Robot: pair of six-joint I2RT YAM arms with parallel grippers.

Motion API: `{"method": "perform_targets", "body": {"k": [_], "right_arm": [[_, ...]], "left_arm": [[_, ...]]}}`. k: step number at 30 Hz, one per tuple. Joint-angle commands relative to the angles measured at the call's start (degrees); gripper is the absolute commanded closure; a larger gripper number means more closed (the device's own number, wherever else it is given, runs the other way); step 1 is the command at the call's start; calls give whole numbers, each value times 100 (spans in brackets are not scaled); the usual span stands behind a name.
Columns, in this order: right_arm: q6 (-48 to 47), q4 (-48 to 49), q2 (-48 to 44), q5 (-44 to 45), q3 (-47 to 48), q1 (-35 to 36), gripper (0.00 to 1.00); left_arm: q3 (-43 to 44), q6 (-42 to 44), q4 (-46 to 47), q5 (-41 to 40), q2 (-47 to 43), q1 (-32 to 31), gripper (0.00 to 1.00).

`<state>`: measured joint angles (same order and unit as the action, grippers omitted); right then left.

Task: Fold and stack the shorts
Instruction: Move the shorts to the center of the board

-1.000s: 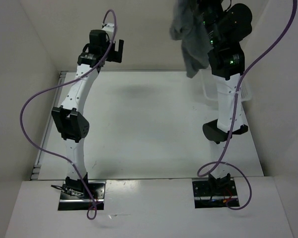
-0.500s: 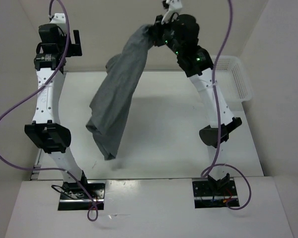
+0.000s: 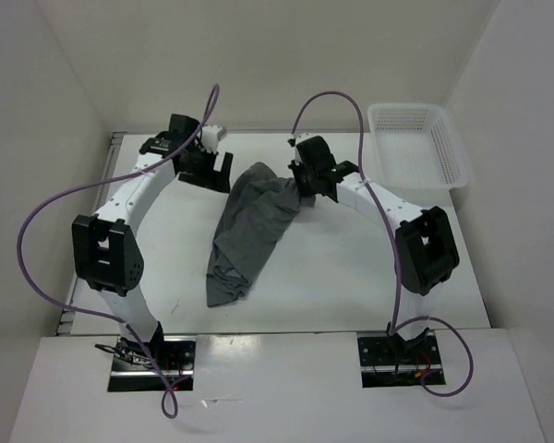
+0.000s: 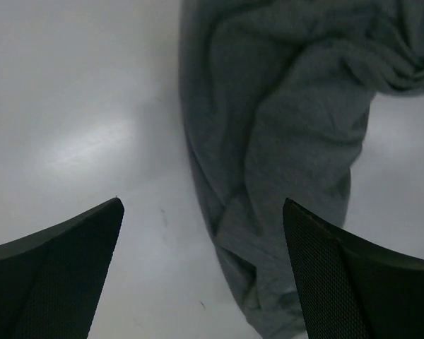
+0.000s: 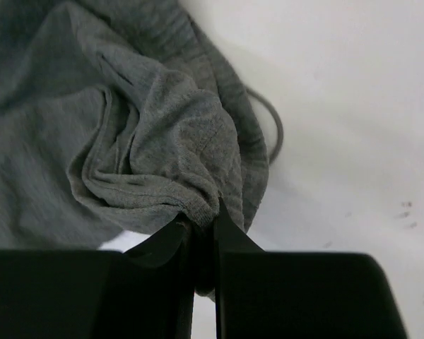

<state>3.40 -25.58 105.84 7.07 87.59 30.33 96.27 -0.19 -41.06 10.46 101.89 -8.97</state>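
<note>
My left gripper comes down and back onto the shorts' thin edge next, one finger on either side, since the edge borders bare table.
The grey shorts [image 3: 247, 231] lie crumpled in a long strip on the white table, running from the upper middle down to the left of centre. My right gripper [image 3: 307, 196] is shut on a bunched edge of the shorts [image 5: 162, 162] at their upper right end; the thin drawstring [image 5: 272, 127] loops out beside it. My left gripper [image 3: 212, 171] is open and empty just left of the shorts' top end, and the left wrist view shows the shorts [image 4: 290, 141] between and beyond its spread fingers.
A white mesh basket [image 3: 415, 146] stands at the back right of the table. White walls close in the table [image 3: 351, 268] on the left, back and right.
My right gripper has swung the shorts from high at the back right down onto the table. My left arm has come down and in beside the shorts' top end.
</note>
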Motion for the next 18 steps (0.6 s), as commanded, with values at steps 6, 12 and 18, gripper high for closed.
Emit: {"method": "perform_targets", "body": {"k": [6,12,18], "right_arm": [[-340,976,-1259,216,-1446,-141,100],[-278,924,-1488,41,-1772,-430,100],[-331,924,-1549,-162,-1912,-484,100]], "left_arm": [[-556,19,-227,1038,182,-710,0],[-1118,19,-122,632,366,-702,4],[-1250,19,-79,977,753,-641,11]]}}
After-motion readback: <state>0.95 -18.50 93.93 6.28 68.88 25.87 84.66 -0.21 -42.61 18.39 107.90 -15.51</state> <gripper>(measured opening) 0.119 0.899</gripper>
